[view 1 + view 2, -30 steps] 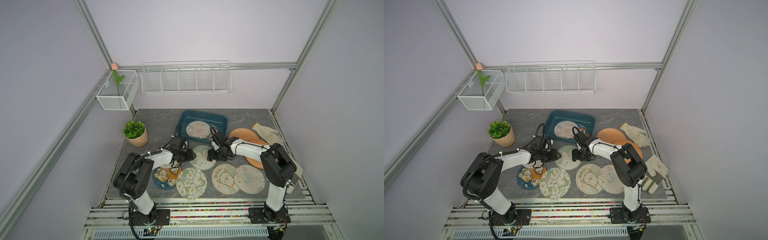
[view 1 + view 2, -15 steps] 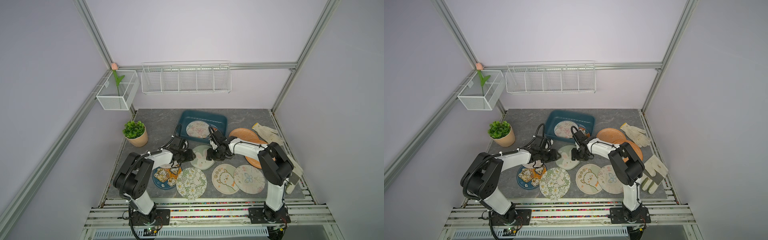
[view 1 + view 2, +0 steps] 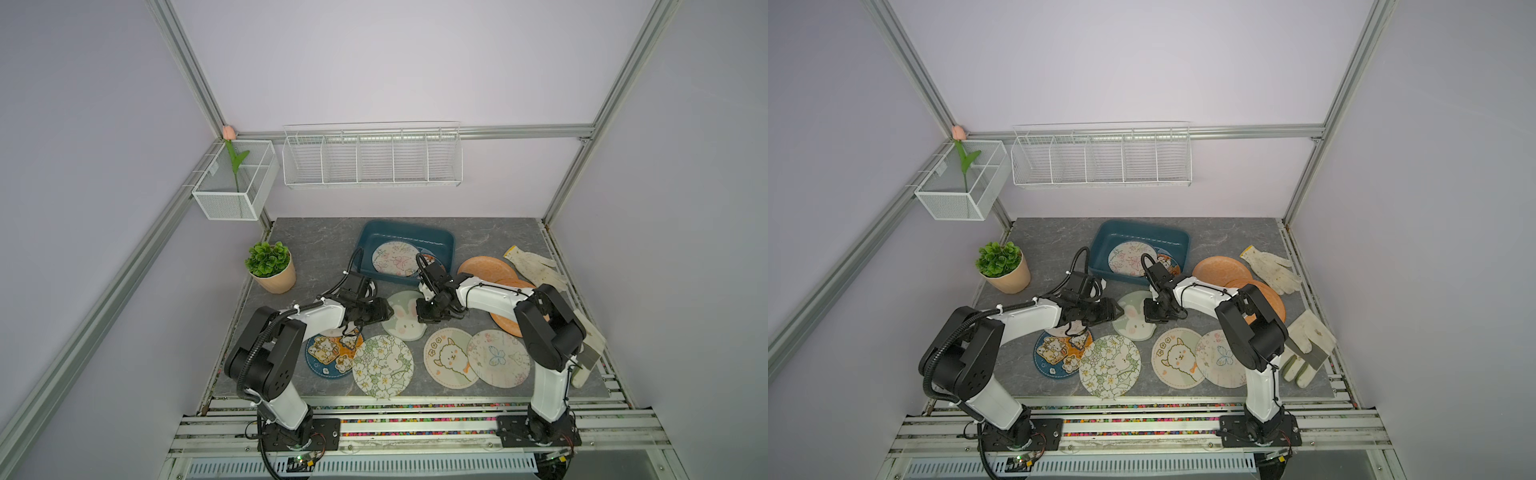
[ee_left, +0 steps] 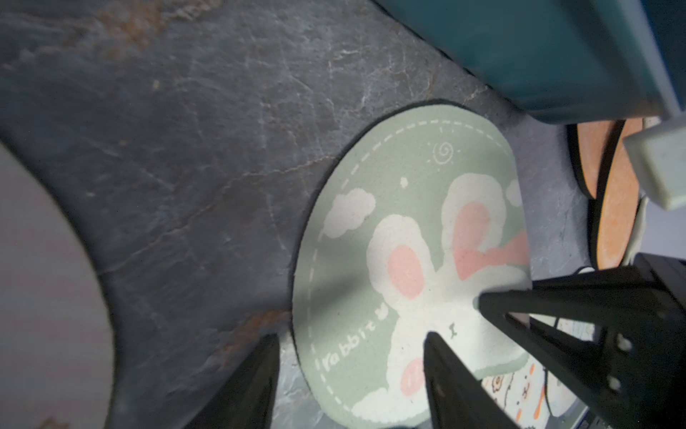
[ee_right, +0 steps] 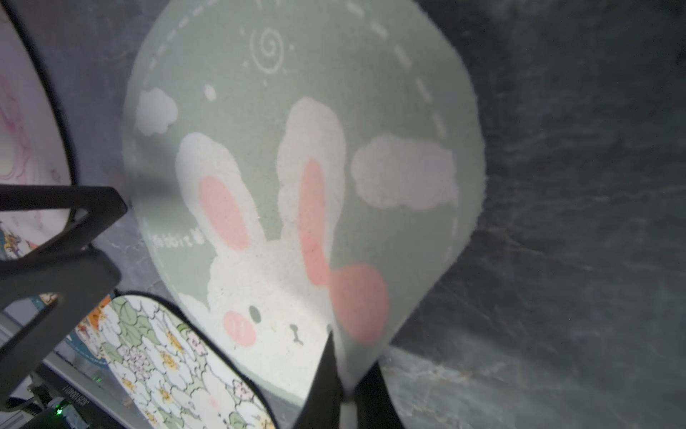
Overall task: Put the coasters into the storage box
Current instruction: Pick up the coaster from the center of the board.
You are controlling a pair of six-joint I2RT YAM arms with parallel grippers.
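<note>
I need to lift my right gripper outward over the teal storage box [image 3: 407, 232], then lower it and release on top of the printed coasters inside, because the rabbit coaster is still outside.
A pale green rabbit coaster [image 3: 405, 318] [image 3: 1133, 318] lies in the table's middle, in front of the teal storage box [image 3: 407, 232] [image 3: 1144, 227]. My right gripper [image 3: 424, 311] [image 5: 350, 356] is shut on its right edge. My left gripper [image 3: 388, 311] [image 4: 350, 336] stands open at its left edge, one finger over the rabbit coaster [image 4: 404, 230] [image 5: 297, 178] and one on the table beside it. Two printed coasters [image 3: 395, 259] lie in the box. Two orange coasters [image 3: 486, 268] overlap to the box's right. Several printed coasters [image 3: 382, 365] line the front.
Off-white gloves lie at the back right [image 3: 536, 268] and beside the right arm [image 3: 588, 345]. A potted plant [image 3: 272, 266] stands at the left. White wire baskets [image 3: 372, 158] hang on the back wall. The right arm reaches over the orange coasters.
My right gripper has closed on the rabbit coaster's right edge. My left gripper has opened a little wider at the left edge. Both arms stayed about where they were.
</note>
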